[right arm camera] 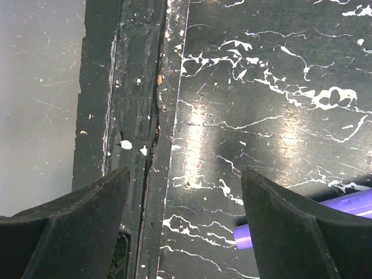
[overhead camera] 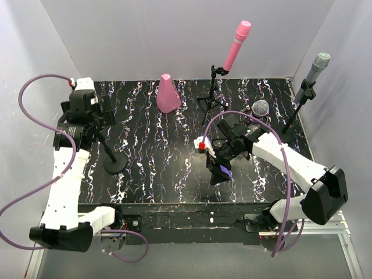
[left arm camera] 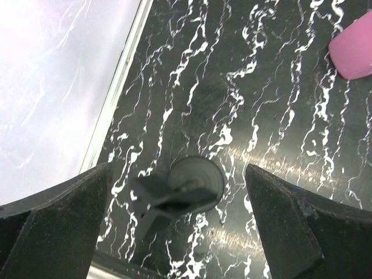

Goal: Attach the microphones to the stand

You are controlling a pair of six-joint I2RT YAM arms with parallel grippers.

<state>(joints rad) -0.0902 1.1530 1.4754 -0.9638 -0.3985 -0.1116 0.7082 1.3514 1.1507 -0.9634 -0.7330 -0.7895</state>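
Note:
My left gripper goes down onto the black clip next, since the clip sits just below and the open fingers already stand on either side of it.
A pink microphone stands clipped in the back stand. A silver-grey microphone sits in the right stand. A silver mesh head shows behind my right arm, its body hidden. The violet microphone lies on the table under my right gripper. My right gripper is open and holds nothing; the violet microphone pokes out from behind its right finger. My left gripper is open above an empty stand. That stand's round base and clip sit between the fingers of my left gripper.
A pink cone-shaped block stands at the back centre, its edge showing in the left wrist view. The table's near edge rail runs just beside my right gripper. White walls close in the left, back and right.

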